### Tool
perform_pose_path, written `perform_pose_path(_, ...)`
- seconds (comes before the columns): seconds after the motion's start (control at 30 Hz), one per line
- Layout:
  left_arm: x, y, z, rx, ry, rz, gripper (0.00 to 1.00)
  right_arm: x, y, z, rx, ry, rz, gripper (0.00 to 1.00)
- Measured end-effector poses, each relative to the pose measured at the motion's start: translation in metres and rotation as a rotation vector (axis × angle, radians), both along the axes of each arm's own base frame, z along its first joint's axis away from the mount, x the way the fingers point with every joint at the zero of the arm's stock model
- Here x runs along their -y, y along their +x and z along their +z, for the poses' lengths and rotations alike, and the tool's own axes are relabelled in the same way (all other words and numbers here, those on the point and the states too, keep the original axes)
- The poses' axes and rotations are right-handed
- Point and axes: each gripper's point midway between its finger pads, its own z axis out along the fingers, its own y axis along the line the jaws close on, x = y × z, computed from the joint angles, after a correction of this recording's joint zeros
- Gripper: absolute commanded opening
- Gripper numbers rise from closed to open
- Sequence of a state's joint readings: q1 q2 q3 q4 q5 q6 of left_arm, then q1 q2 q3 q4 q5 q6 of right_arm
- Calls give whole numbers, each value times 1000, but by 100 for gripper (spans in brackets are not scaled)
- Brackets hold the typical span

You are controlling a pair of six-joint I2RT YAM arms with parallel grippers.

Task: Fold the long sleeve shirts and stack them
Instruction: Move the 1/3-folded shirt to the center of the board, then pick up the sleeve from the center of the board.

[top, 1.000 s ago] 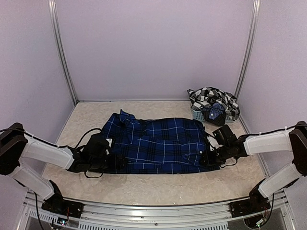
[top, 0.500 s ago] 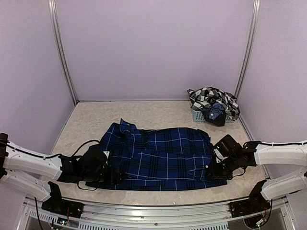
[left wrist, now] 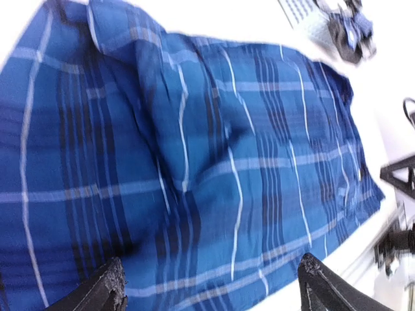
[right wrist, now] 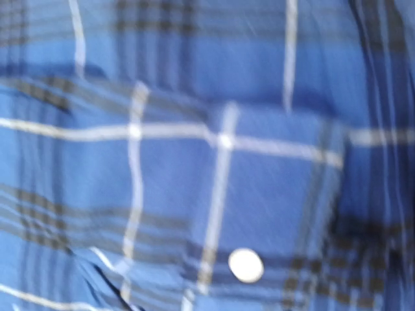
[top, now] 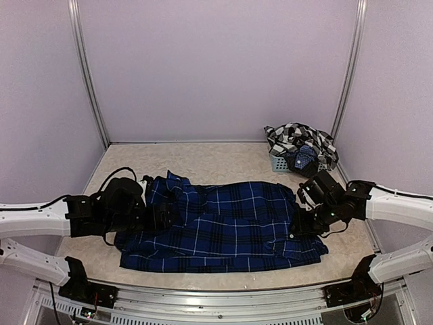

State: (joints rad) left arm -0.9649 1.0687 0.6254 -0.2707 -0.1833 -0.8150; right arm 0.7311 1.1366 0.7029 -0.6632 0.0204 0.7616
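The open left gripper needs to move outward and then down onto the bunched fold (top: pixel 176 179) (left wrist: pixel 123 26) of the sleeve, because that fold lies farther out than the gripper's fingers.
The navy blue plaid shirt (top: pixel 223 217) lies spread across the middle of the table, its near hem close to the front edge. My left gripper (top: pixel 161 218) hovers over the shirt's left part. In the left wrist view (left wrist: pixel 211 288) it is open, its fingertips (left wrist: pixel 107 288) wide apart above the cloth (left wrist: pixel 227 162). My right gripper (top: pixel 298 227) is low at the shirt's right edge. The right wrist view is filled by blurred plaid cloth (right wrist: pixel 194 162) with a white button (right wrist: pixel 246 264), and its fingers are hidden. The black-and-white checked shirt (top: pixel 298 139) lies bunched on the basket at the back right.
The small grey-blue mesh basket (top: pixel 277 162) stands in the back right corner with a dark blue cloth piece (top: pixel 304 161) hanging over its rim. Metal posts (top: pixel 88 74) rise at both back corners. A metal rail (top: pixel 216 294) runs along the near edge.
The navy shirt has slid toward the near edge and now lies flatter and longer. Both arms have moved back and up over it. The left gripper now stands open above the cloth.
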Motion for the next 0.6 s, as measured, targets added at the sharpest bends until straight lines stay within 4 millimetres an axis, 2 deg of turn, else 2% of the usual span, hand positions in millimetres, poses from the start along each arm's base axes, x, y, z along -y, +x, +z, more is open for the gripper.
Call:
perform_pose_path(0.13,-7,45,9,27,40,82,87,-12,18,11,55,-7,37,44)
perform_pose_path(0.3,-20,85,-10,9,115,138,84,-23,33,15,94,-13,77,44)
perform_pose_path(0.43,-17,101,-34,-38,130,118,81,-29,39,17,117,-9,98,44)
perform_pose_path(0.6,3,109,-54,-87,95,51,77,-33,43,15,130,-9,112,44)
